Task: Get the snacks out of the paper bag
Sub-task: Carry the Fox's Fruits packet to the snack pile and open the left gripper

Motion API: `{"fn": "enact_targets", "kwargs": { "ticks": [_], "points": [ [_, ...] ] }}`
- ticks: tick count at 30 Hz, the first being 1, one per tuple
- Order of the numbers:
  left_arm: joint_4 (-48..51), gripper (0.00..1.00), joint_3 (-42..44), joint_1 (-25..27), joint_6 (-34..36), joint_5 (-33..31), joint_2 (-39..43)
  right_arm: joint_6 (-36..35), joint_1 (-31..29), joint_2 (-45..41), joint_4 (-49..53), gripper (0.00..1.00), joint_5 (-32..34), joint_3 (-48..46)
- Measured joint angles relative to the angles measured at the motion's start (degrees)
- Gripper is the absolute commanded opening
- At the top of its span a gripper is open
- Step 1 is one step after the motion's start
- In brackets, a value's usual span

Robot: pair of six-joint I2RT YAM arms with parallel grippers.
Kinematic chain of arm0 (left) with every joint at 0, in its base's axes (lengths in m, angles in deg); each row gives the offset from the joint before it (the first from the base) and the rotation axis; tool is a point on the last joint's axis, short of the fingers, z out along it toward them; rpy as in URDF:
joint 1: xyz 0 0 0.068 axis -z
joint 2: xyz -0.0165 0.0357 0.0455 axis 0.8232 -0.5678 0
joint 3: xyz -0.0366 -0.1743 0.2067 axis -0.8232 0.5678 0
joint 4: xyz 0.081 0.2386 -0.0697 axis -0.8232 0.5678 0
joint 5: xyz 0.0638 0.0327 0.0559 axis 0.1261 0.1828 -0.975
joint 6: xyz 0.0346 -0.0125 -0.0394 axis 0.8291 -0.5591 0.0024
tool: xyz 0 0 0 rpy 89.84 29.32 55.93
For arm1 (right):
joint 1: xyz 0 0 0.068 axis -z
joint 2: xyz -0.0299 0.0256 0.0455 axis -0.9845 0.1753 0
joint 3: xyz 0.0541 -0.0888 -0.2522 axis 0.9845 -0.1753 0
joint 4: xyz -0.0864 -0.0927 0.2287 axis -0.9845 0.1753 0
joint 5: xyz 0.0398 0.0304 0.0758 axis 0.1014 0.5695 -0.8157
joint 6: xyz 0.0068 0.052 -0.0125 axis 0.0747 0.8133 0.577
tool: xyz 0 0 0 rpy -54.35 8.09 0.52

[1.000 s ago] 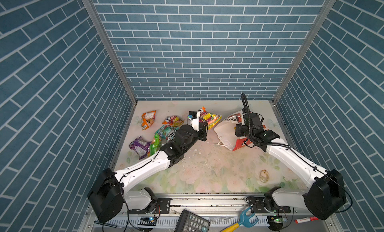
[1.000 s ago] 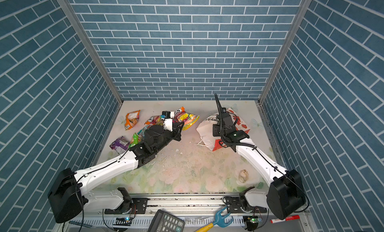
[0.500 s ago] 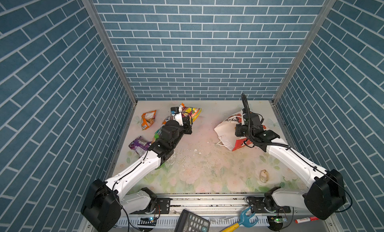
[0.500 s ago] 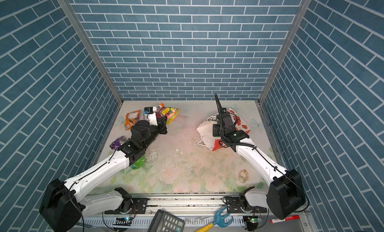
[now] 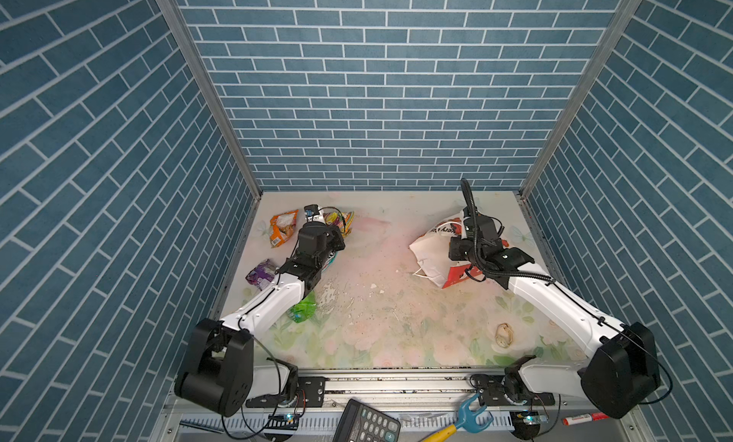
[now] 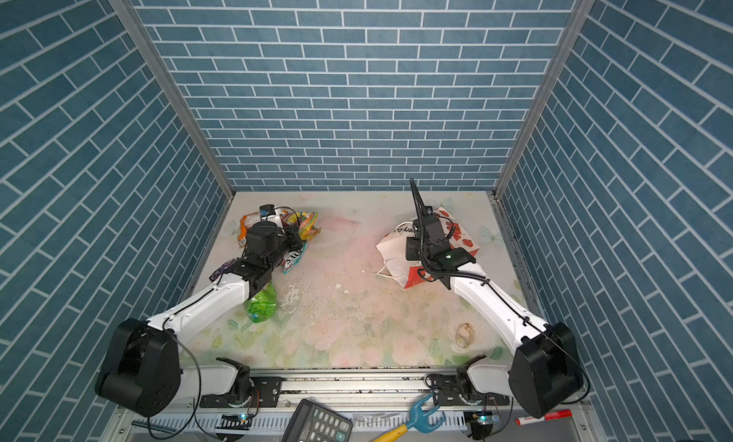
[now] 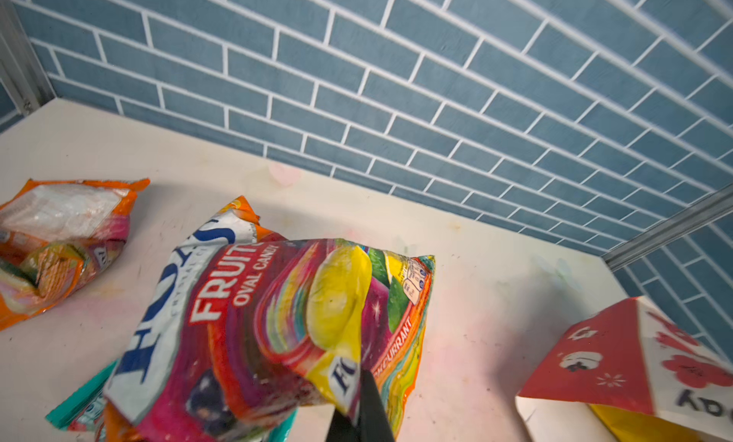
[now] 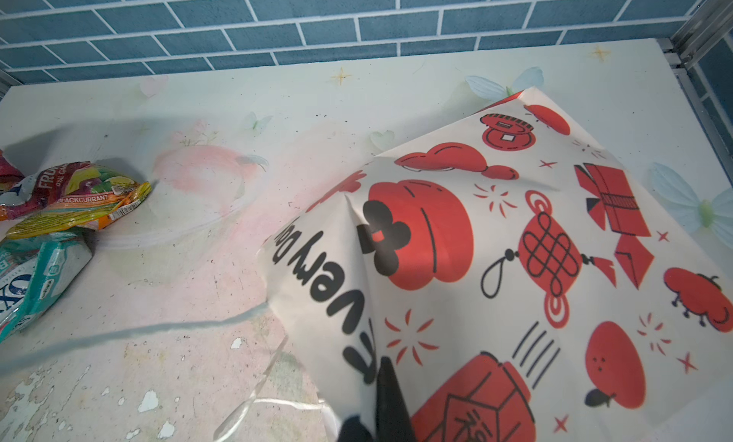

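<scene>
My left gripper moves down onto the teal packet (image 6: 294, 258) next and releases the FOX'S packet's corner, since the FOX'S packet already hangs clear of the paper bag.
My left gripper (image 7: 363, 384) is shut on a corner of a multicolour FOX'S snack packet (image 7: 277, 321), held at the back left in both top views (image 5: 344, 222) (image 6: 307, 228). A teal packet (image 6: 293, 259) lies under it. Around it lie an orange packet (image 5: 282, 228), a purple one (image 5: 261, 272) and a bright green one (image 5: 303, 309). The paper bag (image 5: 432, 245) (image 8: 515, 261) lies on its side at the right. My right gripper (image 8: 386, 376) is shut on the bag's printed wall near its mouth. Something yellow (image 7: 634, 424) shows inside the mouth.
A pale coil of bands or string (image 5: 503, 335) lies front right. A calculator (image 5: 365, 422), a blue and yellow tool (image 5: 464, 418) and a red marker (image 5: 581, 420) sit below the table's front rail. Blue brick walls close in three sides.
My left gripper has carried the multicolour packet from beside the bag's mouth to the back left, among the other snacks. The right arm and the bag have stayed still.
</scene>
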Motion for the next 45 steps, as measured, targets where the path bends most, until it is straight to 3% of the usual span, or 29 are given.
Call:
{"fn": "enact_targets", "kwargs": {
  "ticks": [7,10,16,20,34,45],
  "points": [
    [1.2,0.02,0.0,-0.8,0.8,-0.6,-4.5,0.3,0.0,0.0,0.2,0.0,0.0,0.0],
    [1.4,0.22,0.0,-0.9,1.5,-2.2,-4.6,0.4,0.0,0.0,0.2,0.0,0.0,0.0],
    [0.3,0.74,-0.3,-1.2,2.9,-3.9,-4.6,0.4,0.0,0.0,1.2,0.0,-0.1,0.0],
    [0.6,0.92,-1.2,-1.2,3.2,-3.3,-4.6,0.4,0.0,0.0,2.2,0.0,-0.2,0.0],
    [2.8,0.99,-4.8,-0.4,1.9,6.6,0.4,0.4,0.0,0.1,3.3,0.0,-0.7,1.0],
    [7.6,1.0,-5.6,2.8,2.2,6.9,7.3,0.4,0.0,0.1,2.8,0.0,-1.7,1.0]
  ]
}}
